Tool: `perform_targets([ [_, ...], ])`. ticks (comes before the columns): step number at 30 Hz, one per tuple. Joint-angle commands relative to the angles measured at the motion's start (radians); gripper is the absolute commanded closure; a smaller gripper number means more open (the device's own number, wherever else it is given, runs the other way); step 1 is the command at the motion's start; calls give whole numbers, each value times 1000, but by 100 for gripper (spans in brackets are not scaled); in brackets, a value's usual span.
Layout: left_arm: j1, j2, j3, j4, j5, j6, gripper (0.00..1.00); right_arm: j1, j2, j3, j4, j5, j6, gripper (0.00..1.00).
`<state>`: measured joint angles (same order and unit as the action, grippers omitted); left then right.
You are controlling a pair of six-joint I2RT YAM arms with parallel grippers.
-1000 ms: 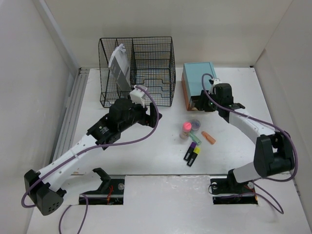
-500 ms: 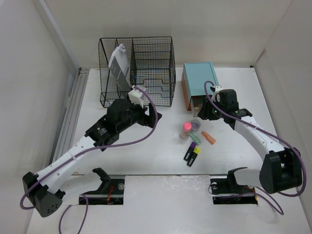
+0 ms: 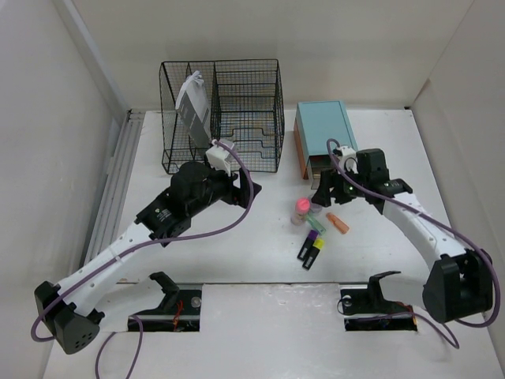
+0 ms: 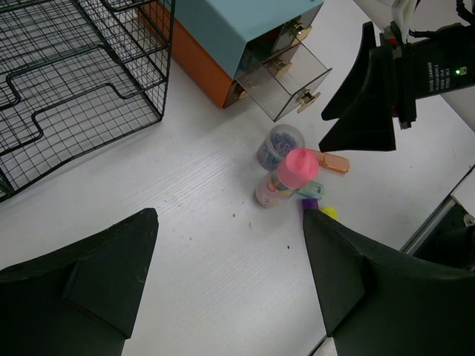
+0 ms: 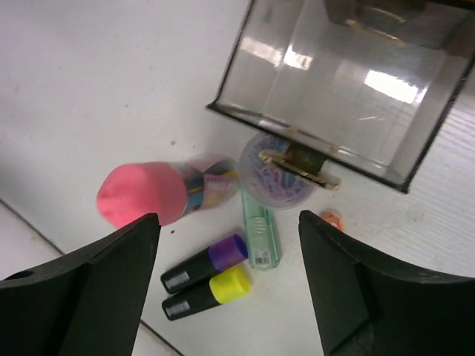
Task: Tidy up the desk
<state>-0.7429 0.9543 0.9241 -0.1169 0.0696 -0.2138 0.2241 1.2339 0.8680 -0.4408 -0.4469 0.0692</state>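
My right gripper is at the open drawer and should move from there to bring its fingers around the cap of the upright pink-capped tube, since the cap is at the top.
The white desk holds a cluster of small items: a pink-capped tube, a round clear tub of clips, a green highlighter, an orange one, and a purple and a yellow highlighter. My right gripper hangs open and empty just above this cluster, in front of the teal drawer box, whose clear drawer stands pulled out. My left gripper is open and empty, left of the cluster. The pink tube also shows in the left wrist view.
A black wire-mesh rack stands at the back left with a grey-white packet in its left slot. A grey ribbed rail runs along the left edge. Two cut-outs lie at the near edge by the arm bases.
My right gripper has drawn back from the drawer front toward the near left and now hangs over the item cluster. The left arm has barely moved.
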Motion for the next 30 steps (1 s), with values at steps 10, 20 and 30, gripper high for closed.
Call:
perform_targets([
  [10, -3, -40, -2, 42, 2, 16, 24, 102, -169, 25, -55, -204, -203, 20],
  [20, -3, -40, -2, 51, 2, 16, 24, 256, -91, 80, -10, 45, -212, 20],
  [30, -3, -40, -2, 51, 2, 16, 24, 302, 25, 109, 10, 137, -212, 20],
])
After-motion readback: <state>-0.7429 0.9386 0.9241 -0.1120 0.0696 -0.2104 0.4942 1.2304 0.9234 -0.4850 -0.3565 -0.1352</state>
